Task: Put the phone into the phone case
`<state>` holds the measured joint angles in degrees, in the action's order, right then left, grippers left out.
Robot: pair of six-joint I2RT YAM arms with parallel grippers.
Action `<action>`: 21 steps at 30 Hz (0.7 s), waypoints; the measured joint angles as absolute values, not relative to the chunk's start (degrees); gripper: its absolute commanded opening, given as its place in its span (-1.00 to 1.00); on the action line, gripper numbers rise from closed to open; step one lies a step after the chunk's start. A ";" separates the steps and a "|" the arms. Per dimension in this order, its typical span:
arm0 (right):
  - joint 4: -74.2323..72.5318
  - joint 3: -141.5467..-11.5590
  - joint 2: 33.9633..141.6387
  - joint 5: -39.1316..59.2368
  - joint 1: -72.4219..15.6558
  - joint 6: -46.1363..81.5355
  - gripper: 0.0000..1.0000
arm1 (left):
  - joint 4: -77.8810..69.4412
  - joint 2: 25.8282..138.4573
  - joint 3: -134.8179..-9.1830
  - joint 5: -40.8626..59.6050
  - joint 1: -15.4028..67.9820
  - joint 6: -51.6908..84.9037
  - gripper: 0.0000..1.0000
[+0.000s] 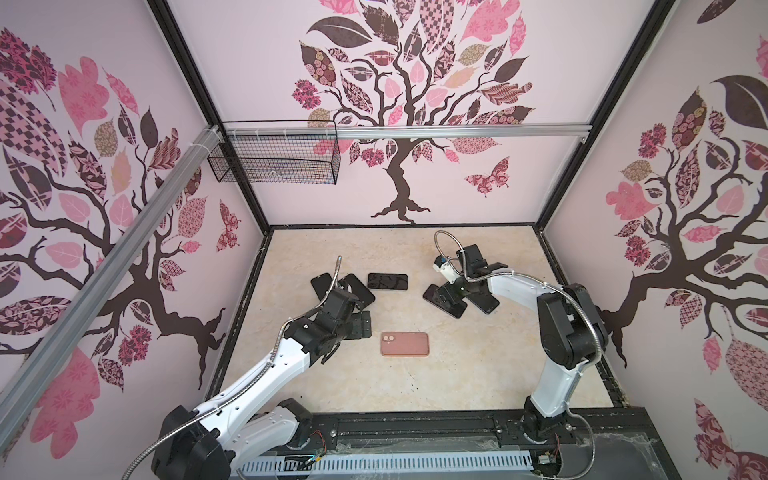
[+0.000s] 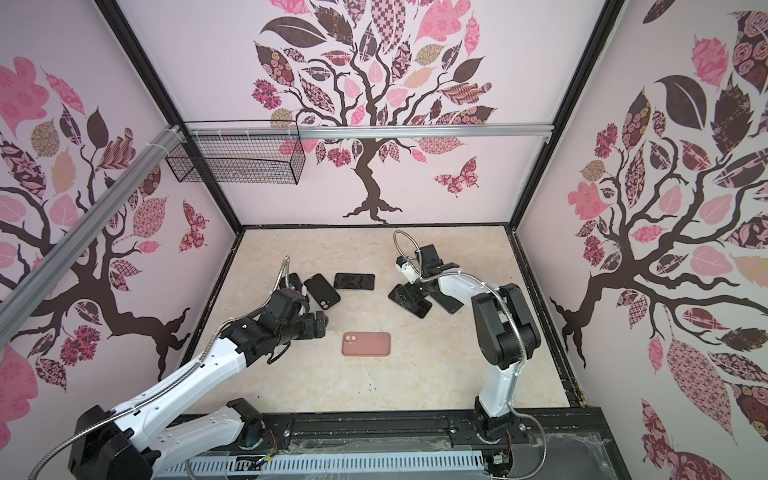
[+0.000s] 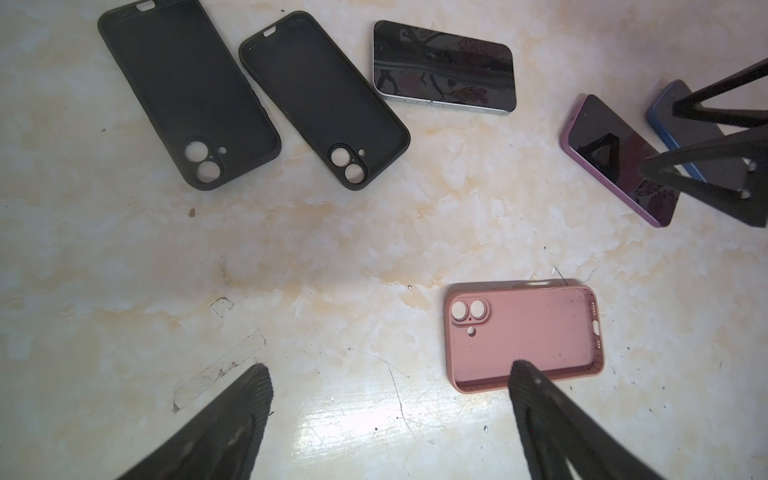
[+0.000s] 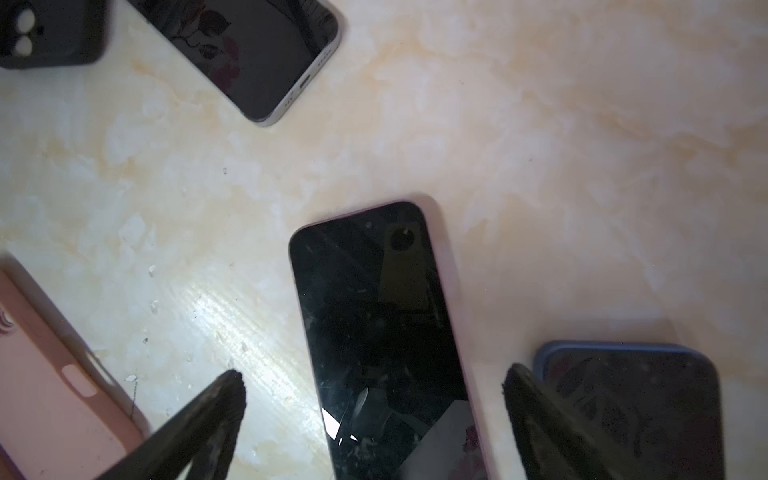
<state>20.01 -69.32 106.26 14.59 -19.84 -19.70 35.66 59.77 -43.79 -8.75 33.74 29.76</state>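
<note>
My right gripper is above the purple-edged phone, and its open fingers are already on both sides of the phone. Next, it should go down and close on the phone's long edges.
A pink phone case (image 1: pixel 404 344) (image 3: pixel 523 336) lies flat near the middle of the table. My left gripper (image 1: pixel 361 326) (image 3: pixel 388 374) hovers just to its left, open and empty; in the left wrist view one fingertip (image 3: pixel 519 370) overlaps the case's near rim. A purple-edged phone (image 4: pixel 374 332) (image 3: pixel 615 162) lies screen up at the right. My right gripper (image 1: pixel 451 297) (image 4: pixel 374 382) stands open above it with one finger on each side, not closed on it. A blue-edged phone (image 4: pixel 631 399) lies right beside it.
Two empty black cases (image 3: pixel 187 91) (image 3: pixel 324 99) lie at the back left. A silver-edged phone (image 1: pixel 387 281) (image 3: pixel 444 66) lies screen up at the back middle. A wire basket (image 1: pixel 274 156) hangs on the back wall. Black frame rails edge the table.
</note>
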 measured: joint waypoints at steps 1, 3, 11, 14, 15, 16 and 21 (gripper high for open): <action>20.56 -69.87 106.96 14.50 -20.03 -20.25 1.00 | 35.66 58.89 -43.57 -8.80 33.71 29.89 0.87; 21.23 -70.54 108.09 13.98 -20.12 -21.23 1.00 | 35.62 57.01 -42.87 -8.99 33.74 30.13 0.91; 22.20 -71.11 110.63 10.61 -20.10 -23.64 1.00 | 35.64 50.52 -40.18 -10.63 33.56 31.86 0.92; 22.72 -72.20 112.14 9.56 -20.10 -24.51 1.00 | 35.66 49.80 -39.83 -11.27 33.50 32.14 0.93; 22.87 -72.64 112.38 9.39 -20.12 -24.53 0.99 | 35.64 49.69 -39.72 -11.40 33.45 32.18 0.92; 22.98 -72.86 112.71 9.17 -20.14 -24.56 1.00 | 35.66 49.60 -39.55 -11.55 33.39 32.23 0.93; 23.22 -73.10 112.99 8.27 -20.27 -25.19 1.00 | 35.68 49.58 -39.27 -11.92 33.36 32.56 0.93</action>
